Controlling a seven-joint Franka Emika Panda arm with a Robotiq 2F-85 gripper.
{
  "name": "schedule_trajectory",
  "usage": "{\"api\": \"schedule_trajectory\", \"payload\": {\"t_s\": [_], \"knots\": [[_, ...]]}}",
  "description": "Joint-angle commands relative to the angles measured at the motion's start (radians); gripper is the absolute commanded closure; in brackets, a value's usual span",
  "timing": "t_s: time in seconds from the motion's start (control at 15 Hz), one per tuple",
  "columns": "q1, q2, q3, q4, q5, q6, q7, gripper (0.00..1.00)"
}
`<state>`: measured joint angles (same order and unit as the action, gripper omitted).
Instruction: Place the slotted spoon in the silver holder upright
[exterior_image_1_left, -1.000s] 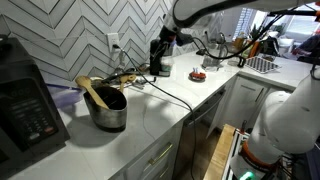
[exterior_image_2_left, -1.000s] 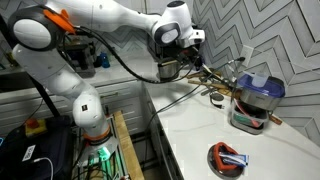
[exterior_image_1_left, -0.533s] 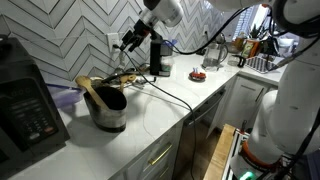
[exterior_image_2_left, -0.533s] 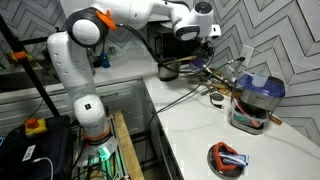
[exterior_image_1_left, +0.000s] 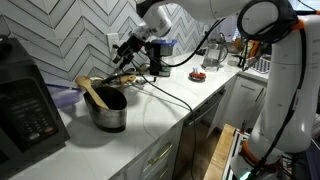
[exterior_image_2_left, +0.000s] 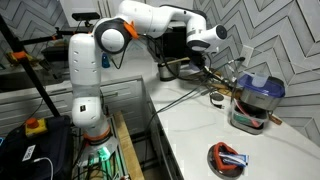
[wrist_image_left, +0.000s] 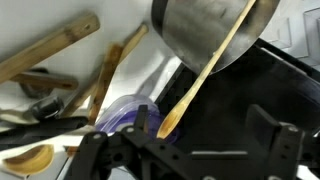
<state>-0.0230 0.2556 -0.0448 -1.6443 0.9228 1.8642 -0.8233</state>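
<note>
I should turn my gripper next to line up with the slanting handle of the spoon. Then I need to lower it beside the holder onto the spoon's handle.
The silver holder (exterior_image_1_left: 110, 110) stands on the white counter in both exterior views (exterior_image_2_left: 253, 106). The wooden spoon (exterior_image_1_left: 92, 91) is in it and leans against the rim, broad head up. In the wrist view the holder (wrist_image_left: 195, 35) fills the top and the spoon (wrist_image_left: 205, 75) crosses it at a slant. My gripper (exterior_image_1_left: 124, 48) hangs above and beside the holder, over loose wooden utensils. It also shows in an exterior view (exterior_image_2_left: 207, 62). In the wrist view its fingers (wrist_image_left: 185, 142) are apart with nothing between them.
Smaller wooden utensils (exterior_image_1_left: 125, 76) lie by the wall (wrist_image_left: 60, 50). A purple bowl (wrist_image_left: 128, 115) sits by the holder. A black box appliance (exterior_image_1_left: 25, 100) stands at the counter's end. A black cable (exterior_image_1_left: 165, 93) crosses the counter. A small dish with red contents (exterior_image_2_left: 228, 158) sits apart.
The arm has swung along the counter toward the holder, and my gripper now hangs over the loose utensils. The spoon and holder have not moved.
</note>
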Motion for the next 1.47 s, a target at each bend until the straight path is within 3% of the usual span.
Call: {"api": "schedule_trajectory", "payload": {"t_s": [0.0, 0.07, 0.27, 0.33, 0.53, 0.93, 1.4], "knots": [[-0.002, 0.029, 0.024, -0.009, -0.086, -0.054, 0.041, 0.0], [-0.027, 0.023, 0.032, 0.0, -0.021, -0.06, 0.009, 0.0], [-0.02, 0.038, 0.043, -0.002, -0.069, -0.059, 0.023, 0.0], [-0.019, 0.051, 0.042, -0.001, -0.024, -0.01, 0.091, 0.0], [-0.037, 0.14, 0.059, 0.071, 0.077, -0.069, 0.195, 0.0], [-0.031, 0.247, 0.094, 0.152, 0.245, -0.051, 0.384, 0.0], [0.024, 0.321, 0.137, 0.183, 0.33, 0.048, 0.384, 0.0]]}}
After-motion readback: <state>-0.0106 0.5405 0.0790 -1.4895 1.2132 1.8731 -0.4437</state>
